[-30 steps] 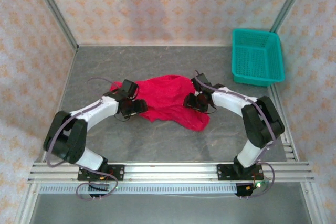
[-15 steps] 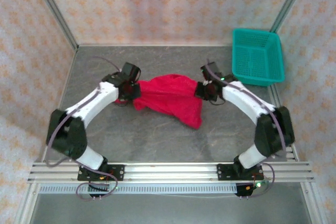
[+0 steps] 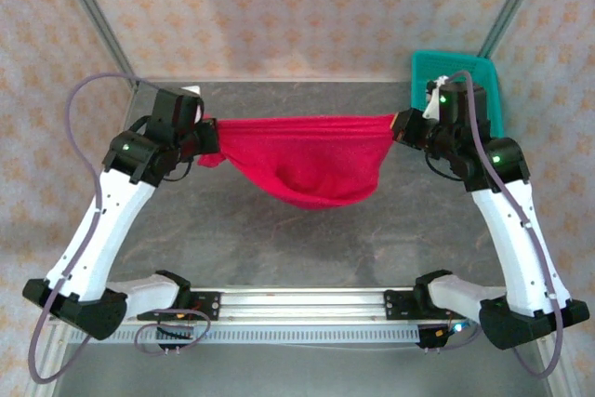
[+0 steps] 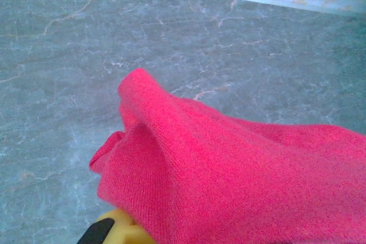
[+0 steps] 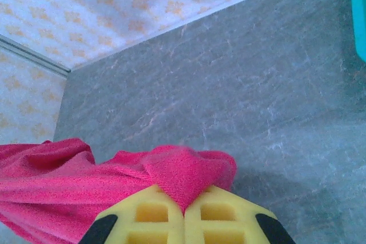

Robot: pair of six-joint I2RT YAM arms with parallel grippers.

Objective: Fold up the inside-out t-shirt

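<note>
The left gripper lowers the t-shirt's held end onto the grey tabletop below the gripper next and releases it, since the cloth hangs in the air.
The inside-out t-shirt (image 3: 307,160) is bright red and hangs in the air as a sagging band stretched between my two grippers. My left gripper (image 3: 206,134) is shut on the t-shirt's left end. In the left wrist view the t-shirt (image 4: 229,170) drapes over the jaws, and one yellow finger (image 4: 117,228) peeks out below it. My right gripper (image 3: 398,127) is shut on the right end. Its yellow pads meet on a pinched fold in the right wrist view (image 5: 184,207), with the t-shirt (image 5: 57,181) trailing off to the left.
A teal mesh basket (image 3: 483,76) stands at the back right corner, partly behind my right arm, and its edge (image 5: 360,15) shows in the right wrist view. The grey table (image 3: 279,239) lies below the hanging cloth. Patterned walls close in the back and sides.
Both grippers closed on the t-shirt's ends, then rose and moved apart toward the back. The t-shirt left the table and now hangs stretched between them.
</note>
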